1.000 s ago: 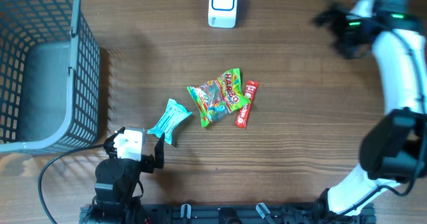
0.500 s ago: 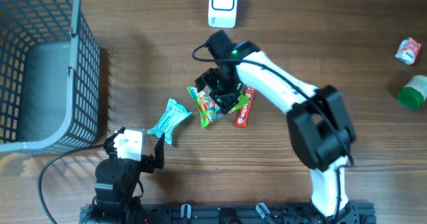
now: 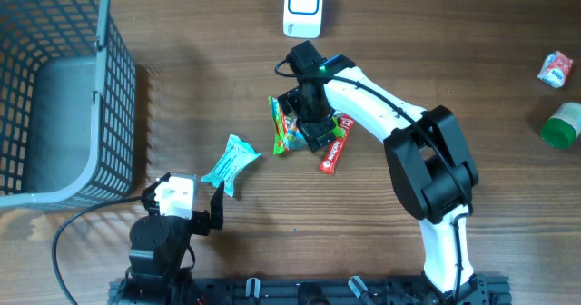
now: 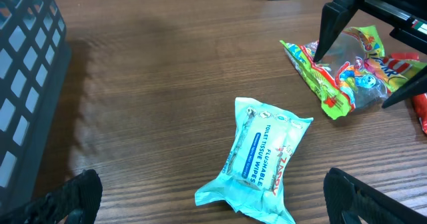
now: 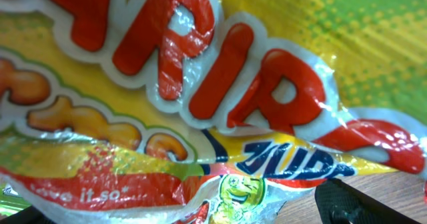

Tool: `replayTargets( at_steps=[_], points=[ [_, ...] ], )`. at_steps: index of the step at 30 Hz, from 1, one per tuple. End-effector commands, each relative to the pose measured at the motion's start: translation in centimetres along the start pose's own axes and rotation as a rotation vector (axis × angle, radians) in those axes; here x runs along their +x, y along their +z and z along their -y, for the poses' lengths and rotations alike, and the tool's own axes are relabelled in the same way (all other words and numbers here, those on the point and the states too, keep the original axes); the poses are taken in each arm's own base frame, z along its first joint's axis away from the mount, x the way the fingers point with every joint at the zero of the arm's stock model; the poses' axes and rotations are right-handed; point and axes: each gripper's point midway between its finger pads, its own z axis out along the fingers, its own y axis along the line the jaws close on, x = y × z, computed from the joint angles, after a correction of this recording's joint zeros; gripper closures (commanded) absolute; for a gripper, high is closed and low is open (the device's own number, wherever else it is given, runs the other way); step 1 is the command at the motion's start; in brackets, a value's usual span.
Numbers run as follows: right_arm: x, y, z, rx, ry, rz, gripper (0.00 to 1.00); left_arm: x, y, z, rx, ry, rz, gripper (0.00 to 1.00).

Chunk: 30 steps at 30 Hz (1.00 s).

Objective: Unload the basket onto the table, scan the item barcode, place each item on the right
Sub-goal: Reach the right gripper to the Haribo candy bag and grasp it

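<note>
My right gripper has its open fingers on both sides of the Haribo gummy bag, so next it needs to ease outward over the bag, toward the bag's end by the red snack bar, and close.
A Haribo gummy bag lies mid-table, below the white barcode scanner at the far edge. My right gripper is down over the bag and open, one finger on each side of it. In the right wrist view the bag fills the frame, with a dark fingertip at the lower right. The left wrist view shows the same bag between those fingers. Near the front edge my left gripper stands open and empty. A teal wipes pack lies just ahead of it.
A red snack bar lies right of the bag. The teal wipes pack sits left of it. A grey mesh basket stands at the left. A small red-and-white packet and a green cylinder are at the far right.
My right arm swung in from the far right and came down over the gummy bag. The bag has turned and bunched up under it. The left arm is still.
</note>
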Motion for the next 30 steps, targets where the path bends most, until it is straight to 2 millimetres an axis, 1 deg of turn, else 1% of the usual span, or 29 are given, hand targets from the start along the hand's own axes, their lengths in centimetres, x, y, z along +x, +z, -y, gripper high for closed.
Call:
replayTargets(
  at_steps=[1, 2, 4, 6, 10, 12, 13, 17, 19, 20, 21, 22, 23, 24, 27, 29, 30],
  points=[
    [-1.7, -2.1, -1.8, -0.061, -0.047, 0.092, 0.00, 0.1, 0.1, 0.1, 0.003, 0.017, 0.000, 0.00],
    [-1.5, -3.3, -2.4, -0.093, -0.043, 0.099, 0.00, 0.1, 0.1, 0.1, 0.003, 0.017, 0.000, 0.00],
    [-1.6, -4.5, -2.7, -0.121, 0.015, 0.119, 0.00, 0.1, 0.1, 0.1, 0.003, 0.017, 0.000, 0.00],
    [-1.9, -4.6, -2.6, -0.125, 0.073, 0.124, 0.00, 0.1, 0.1, 0.1, 0.003, 0.017, 0.000, 0.00],
    [-2.7, -3.4, -2.3, -0.102, 0.110, 0.125, 0.00, 0.1, 0.1, 0.1, 0.003, 0.017, 0.000, 0.00],
    [-2.9, -2.5, -2.0, -0.080, 0.110, 0.122, 0.00, 0.1, 0.1, 0.1, 0.003, 0.017, 0.000, 0.00],
    [-3.2, -1.5, -1.5, -0.055, 0.115, 0.122, 0.00, 0.1, 0.1, 0.1, 0.003, 0.017, 0.000, 0.00],
    [-3.8, 1.0, -0.6, 0.002, 0.134, 0.116, 0.01, 0.1, 0.1, 0.1, 0.003, 0.017, 0.000, 0.00],
    [-3.4, 1.3, -0.5, 0.007, 0.126, 0.089, 0.06, 0.1, 0.1, 0.1, 0.002, 0.017, 0.000, 0.00],
    [-3.2, 1.3, -0.6, 0.005, 0.111, 0.076, 0.14, 0.1, 0.1, 0.1, 0.003, 0.017, 0.000, 0.00],
    [-2.6, 1.2, -0.9, -0.006, 0.069, 0.044, 0.19, 0.1, 0.1, 0.1, 0.003, 0.017, 0.000, 0.00],
    [-2.1, 1.1, -1.0, -0.011, 0.022, 0.011, 0.35, 0.1, 0.1, 0.1, 0.003, 0.017, 0.000, 0.00],
    [-1.7, 1.0, -1.1, -0.016, -0.048, -0.022, 0.73, 0.1, 0.1, 0.1, 0.003, 0.017, 0.000, 0.00],
    [-1.1, 0.8, -1.1, -0.023, -0.136, -0.069, 0.96, 0.1, 0.1, 0.1, 0.003, 0.017, 0.000, 0.00],
    [0.5, -0.3, -0.3, -0.023, -0.204, -0.197, 0.96, 0.1, 0.1, 0.1, 0.003, 0.017, 0.000, 0.00],
    [1.4, -1.4, -0.4, -0.054, -0.273, -0.265, 0.96, 0.1, 0.1, 0.1, 0.003, 0.017, 0.000, 0.00],
    [2.6, -3.5, -0.9, -0.126, -0.408, -0.324, 0.96, 0.1, 0.1, 0.1, 0.003, 0.017, 0.000, 0.00]
  ],
)
